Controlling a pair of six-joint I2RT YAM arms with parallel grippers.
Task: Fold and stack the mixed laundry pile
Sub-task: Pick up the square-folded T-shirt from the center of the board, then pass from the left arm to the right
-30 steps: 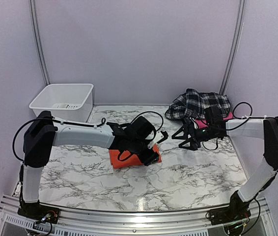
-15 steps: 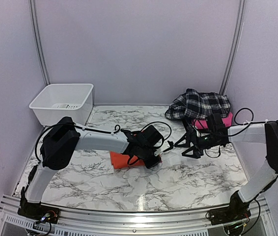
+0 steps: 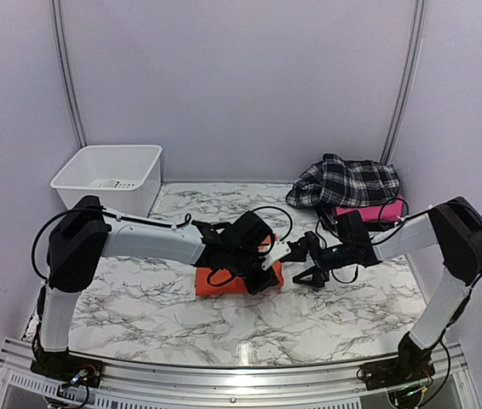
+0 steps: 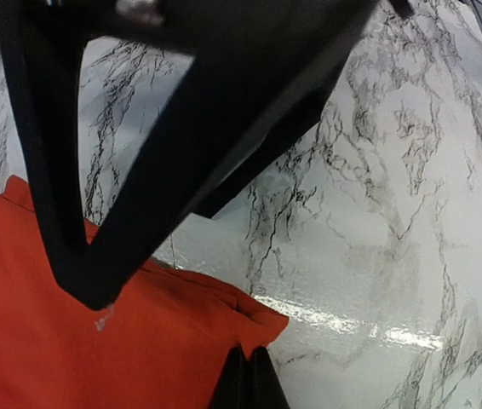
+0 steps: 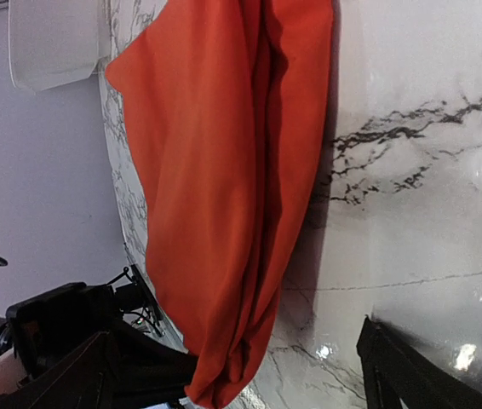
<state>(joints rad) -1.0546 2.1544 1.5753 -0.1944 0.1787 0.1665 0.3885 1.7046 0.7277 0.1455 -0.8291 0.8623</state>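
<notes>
The robot's left gripper holds the orange t-shirt edge (image 3: 278, 268) (image 5: 254, 290) to the left in the top view, so the right gripper needs to slide that way next, with its open fingers around it.
The folded orange t-shirt (image 3: 228, 282) lies mid-table. My left gripper (image 3: 268, 267) sits at its right edge. In the left wrist view its fingers (image 4: 246, 381) are pressed together, pinching the shirt's corner (image 4: 249, 322). My right gripper (image 3: 306, 262) hovers just right of the shirt, open and empty. In the right wrist view the orange t-shirt (image 5: 224, 170) hangs ahead between the wide-spread fingers of my right gripper (image 5: 237, 345). The plaid shirt (image 3: 344, 181) lies crumpled at the back right.
A folded pink garment (image 3: 370, 211) lies under the plaid shirt's near edge. A white plastic bin (image 3: 109, 175) stands at the back left. The marble tabletop (image 3: 309, 315) runs to the metal rail in front. The two grippers are almost touching.
My left gripper has shut on the orange t-shirt's right corner. The right arm has swung left from beside the pink garment to just right of the shirt, and its jaws opened a little wider.
</notes>
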